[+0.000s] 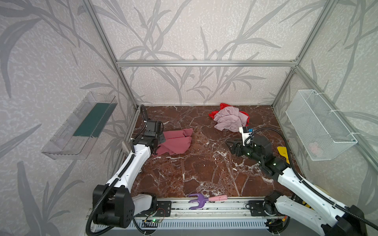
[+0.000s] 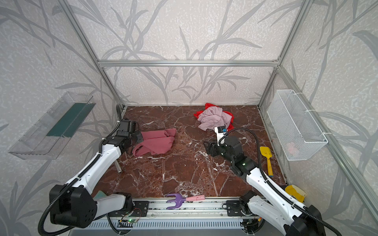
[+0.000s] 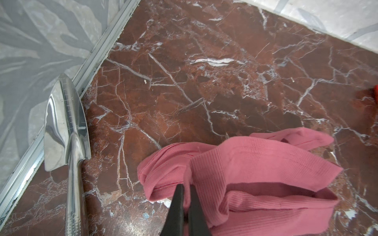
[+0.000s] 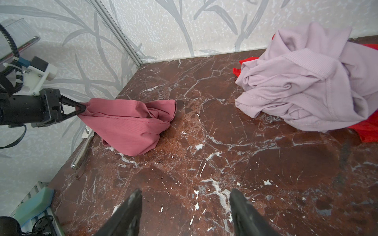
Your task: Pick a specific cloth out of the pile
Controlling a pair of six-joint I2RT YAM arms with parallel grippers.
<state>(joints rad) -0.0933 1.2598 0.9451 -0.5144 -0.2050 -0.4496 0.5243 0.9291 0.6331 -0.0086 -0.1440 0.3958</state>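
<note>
I will next lower my left gripper toward the table and let go of the fold of the rose-pink cloth, because this cloth is clear of the pile.
The pile (image 1: 229, 120) (image 2: 214, 120) (image 4: 306, 85), a crumpled lilac cloth over bright red fabric, lies at the back right of the marble table. Apart from it, at the left, a rose-pink ribbed cloth (image 1: 178, 143) (image 2: 157, 143) (image 3: 245, 173) (image 4: 126, 124) lies partly on the table. My left gripper (image 3: 186, 187) (image 4: 82, 108) is shut on a fold at its left end and holds that end raised. My right gripper (image 1: 228, 143) (image 2: 205, 144) (image 4: 185, 194) hovers open and empty over bare table, in front of the pile and pointing left.
A metal trowel (image 3: 65, 122) (image 4: 81, 151) lies along the left wall under the left arm. A yellow shovel (image 2: 267, 157) lies at the right edge, and a purple hand rake (image 1: 197, 201) on the front rail. A wire basket (image 1: 319, 124) hangs on the right wall, a clear shelf (image 1: 79, 126) on the left.
</note>
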